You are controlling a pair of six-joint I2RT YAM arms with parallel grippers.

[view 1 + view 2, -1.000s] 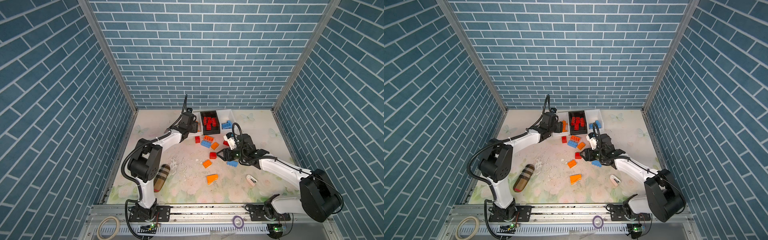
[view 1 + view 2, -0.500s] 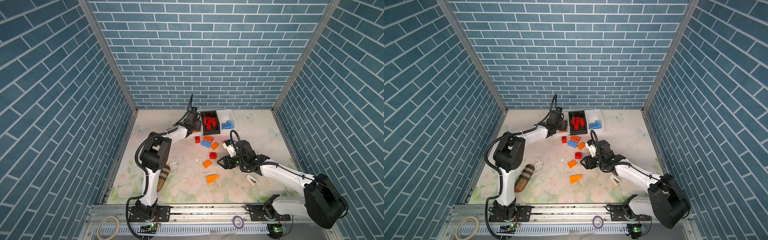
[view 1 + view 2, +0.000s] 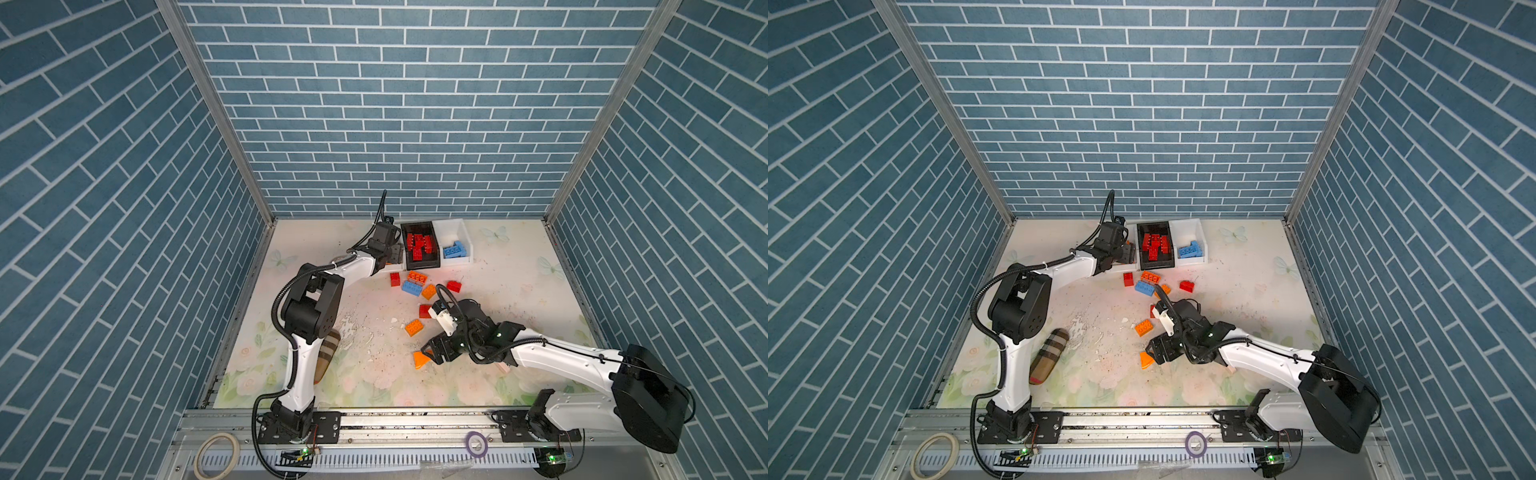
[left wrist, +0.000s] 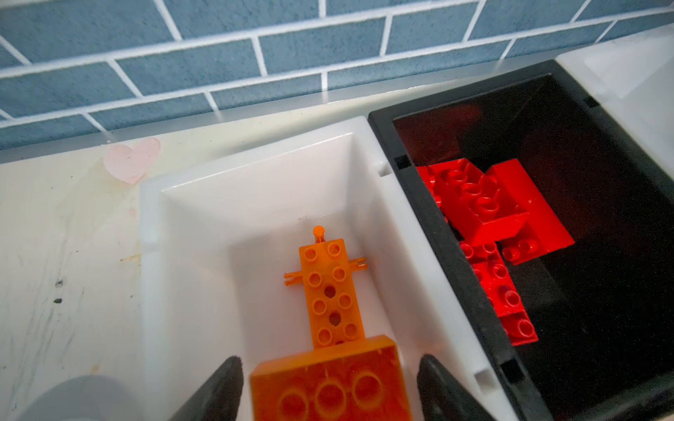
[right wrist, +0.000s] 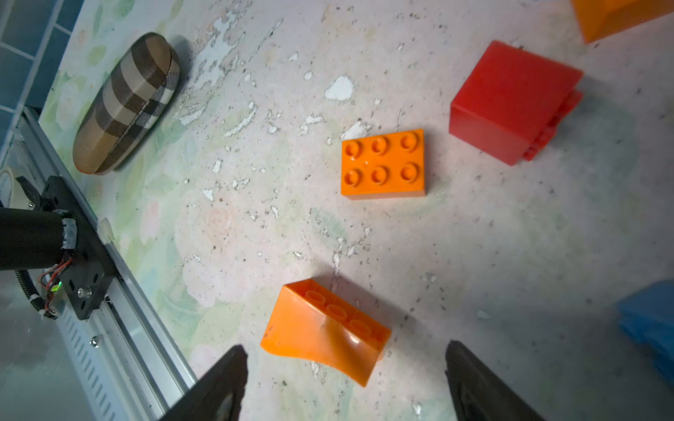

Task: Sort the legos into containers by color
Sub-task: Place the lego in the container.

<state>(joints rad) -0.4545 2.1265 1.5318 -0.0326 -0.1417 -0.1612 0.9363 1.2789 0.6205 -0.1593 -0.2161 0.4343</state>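
The sloped orange lego (image 3: 420, 360) (image 5: 327, 332) lies clear of the other legos on the tabletop. I should lower my right gripper over it next, with one open finger beyond each end.
My left gripper (image 4: 330, 364) hangs open over the left white container (image 4: 255, 175). An orange lego (image 4: 328, 386) sits between its fingers with a gap on each side, above a long spiky orange piece (image 4: 330, 288). Red legos (image 3: 422, 245) fill the black container (image 3: 417, 225), and blue ones (image 3: 455, 250) lie in the right white container (image 3: 455, 226). My right gripper (image 5: 345, 348) is open low over the table, just right of a sloped orange lego (image 5: 321, 331). Loose orange (image 5: 383, 164), red (image 5: 507, 102) and blue (image 3: 412, 288) legos lie beyond it.
A brown plaid pouch (image 3: 328, 357) lies by the left arm's base. A small white gadget (image 3: 505, 366) peeks out under the right arm. A tape roll (image 3: 218, 455) and a purple ring (image 3: 476, 441) rest on the front rail. Blue brick walls enclose the table.
The left gripper reached over the left white container and opened, freeing the orange lego. The right gripper moved away from the blue lego toward the near sloped orange one and opened wider.
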